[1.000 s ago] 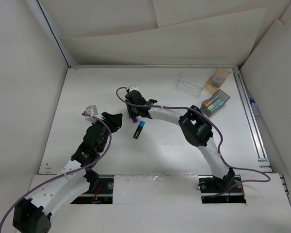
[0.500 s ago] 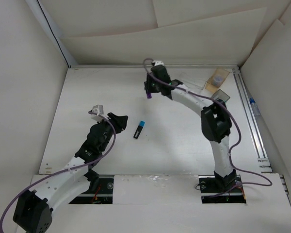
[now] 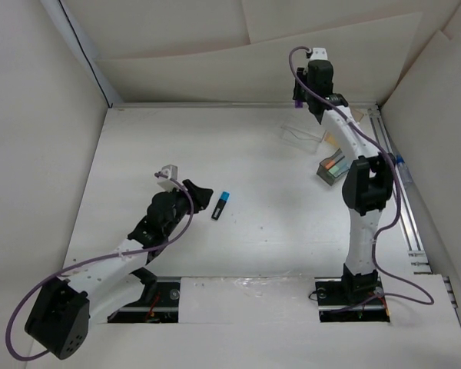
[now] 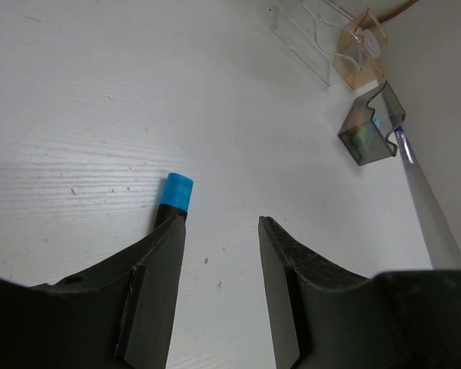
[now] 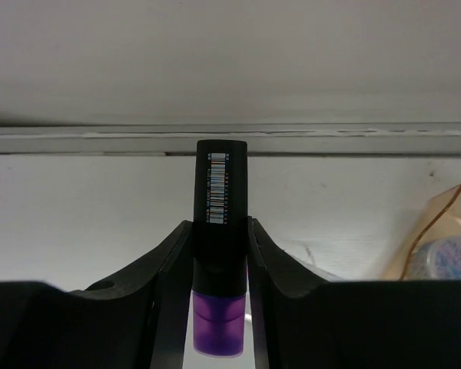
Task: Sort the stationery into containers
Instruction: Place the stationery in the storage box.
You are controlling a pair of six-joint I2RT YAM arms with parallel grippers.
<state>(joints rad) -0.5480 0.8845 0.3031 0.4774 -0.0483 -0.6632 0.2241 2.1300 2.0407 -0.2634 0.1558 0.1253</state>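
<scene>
The marker still hangs past the clear box's far rim, so my right gripper next comes back and down, turning over its open middle to release.
My right gripper (image 3: 301,100) is shut on a black marker with a purple cap (image 5: 221,231) and holds it high at the back right, just behind the clear box (image 3: 302,133). The tan-orange box (image 3: 346,121) and the smoky grey box (image 3: 334,167), which has coloured markers in it, stand to the right of the clear one. A black marker with a light-blue cap (image 3: 220,205) lies in the middle of the table. My left gripper (image 3: 201,192) is open and empty just left of it. In the left wrist view the cap (image 4: 177,191) shows past my left finger (image 4: 157,261).
A metal rail (image 3: 396,184) runs along the table's right edge. White walls close in the back and both sides. The three boxes also show far off in the left wrist view, the grey one (image 4: 369,127) nearest.
My right arm has carried the purple-capped marker from the table's middle up to the back right by the boxes. My left gripper has moved right, toward the light-blue-capped marker.
</scene>
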